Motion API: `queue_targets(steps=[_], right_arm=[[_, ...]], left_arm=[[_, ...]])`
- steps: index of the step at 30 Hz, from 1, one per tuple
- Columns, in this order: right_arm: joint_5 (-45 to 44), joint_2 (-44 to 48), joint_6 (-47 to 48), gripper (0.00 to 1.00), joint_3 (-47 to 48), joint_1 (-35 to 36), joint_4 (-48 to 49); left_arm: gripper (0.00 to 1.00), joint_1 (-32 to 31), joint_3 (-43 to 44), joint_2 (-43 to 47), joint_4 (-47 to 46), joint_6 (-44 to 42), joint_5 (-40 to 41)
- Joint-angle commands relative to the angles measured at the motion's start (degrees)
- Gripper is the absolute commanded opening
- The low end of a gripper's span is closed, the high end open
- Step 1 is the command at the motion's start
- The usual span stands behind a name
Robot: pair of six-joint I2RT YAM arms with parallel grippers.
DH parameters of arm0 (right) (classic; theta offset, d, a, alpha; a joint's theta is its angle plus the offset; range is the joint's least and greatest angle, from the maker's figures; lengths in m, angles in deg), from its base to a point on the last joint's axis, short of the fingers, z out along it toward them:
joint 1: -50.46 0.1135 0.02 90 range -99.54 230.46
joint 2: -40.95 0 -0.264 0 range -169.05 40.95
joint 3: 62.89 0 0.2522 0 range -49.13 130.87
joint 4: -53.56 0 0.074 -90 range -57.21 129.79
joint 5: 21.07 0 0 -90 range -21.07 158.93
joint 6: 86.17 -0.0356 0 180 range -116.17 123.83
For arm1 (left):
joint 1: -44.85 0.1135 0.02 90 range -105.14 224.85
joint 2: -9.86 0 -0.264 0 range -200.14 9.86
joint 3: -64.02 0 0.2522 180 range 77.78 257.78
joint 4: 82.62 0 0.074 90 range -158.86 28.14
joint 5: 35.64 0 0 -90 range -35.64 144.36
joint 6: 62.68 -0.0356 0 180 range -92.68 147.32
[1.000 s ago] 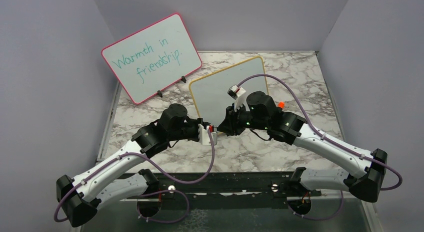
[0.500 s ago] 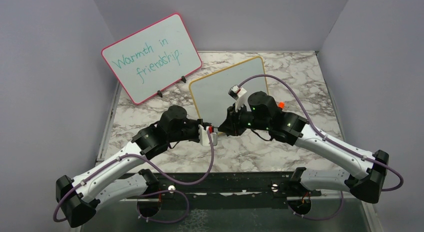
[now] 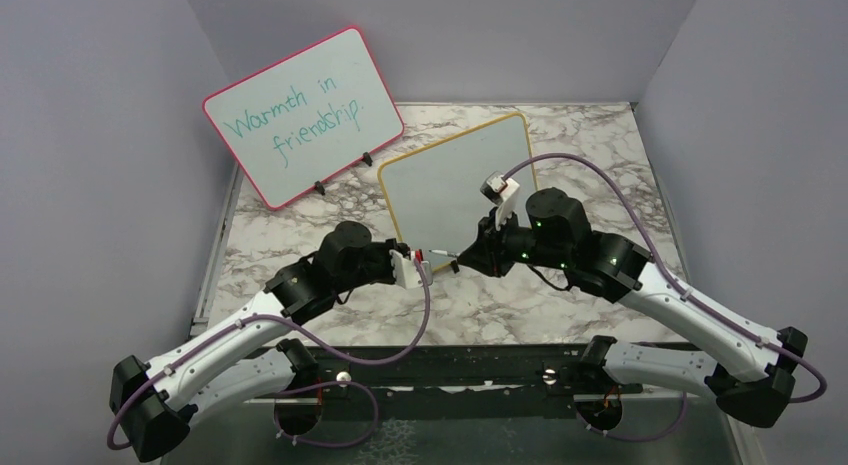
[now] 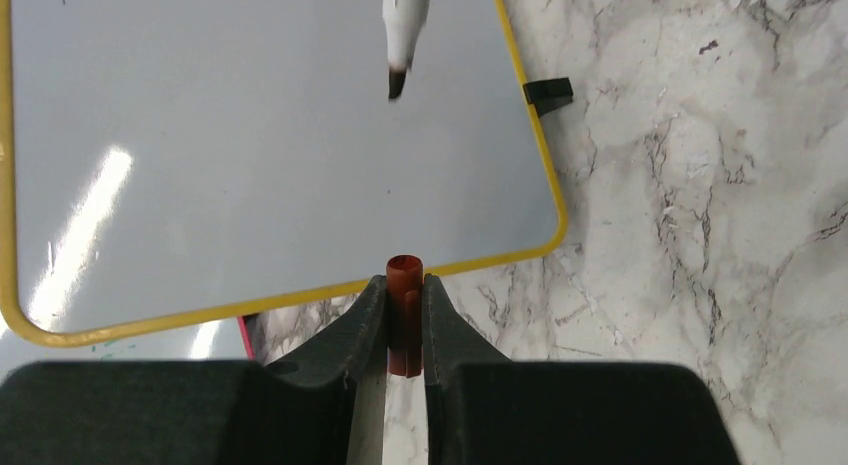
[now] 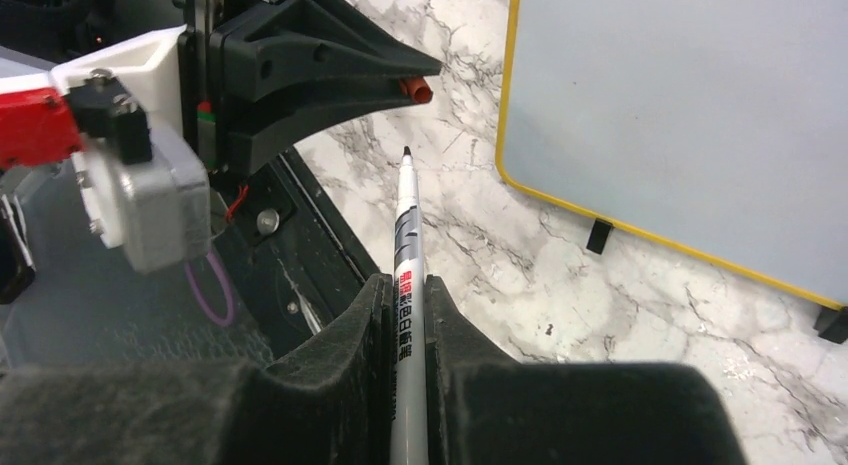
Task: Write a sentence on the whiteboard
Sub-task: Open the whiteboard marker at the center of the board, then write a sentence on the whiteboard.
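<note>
My left gripper should swing to the left in the top view next, then go down to let go of the cap on the marble beside the whiteboard [image 3: 458,181], because the marker's tip is bare.
The yellow-framed whiteboard [image 3: 458,181] stands propped on the marble table, its surface blank; no sentence shows on it. It also shows in the left wrist view [image 4: 250,155] and the right wrist view [image 5: 690,115]. My left gripper [image 3: 420,257] is shut on the red-brown marker cap [image 4: 404,310], open end forward. My right gripper [image 3: 468,257] is shut on the white marker [image 5: 407,285], whose bare dark tip [image 5: 407,152] points at the cap [image 5: 420,89] with a small gap. The marker tip also shows in the left wrist view [image 4: 397,82].
A larger pink-framed board [image 3: 303,113] with teal writing stands propped at the back left. Purple-grey walls close in the table on three sides. A black rail [image 3: 450,370] runs along the near edge by the arm bases.
The right gripper has pulled back to the right with the marker. The marker has come out of the cap, which stays in the left gripper. A gap now shows between them.
</note>
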Motion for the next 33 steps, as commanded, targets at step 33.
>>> queue_targets(steps=[33], right_arm=[[-38.7,14.3,9.8,0.01,-10.7,-0.1,6.6]], left_arm=[[0.0,26.4,8.7,-21.6,4.4,52.4,17.5]])
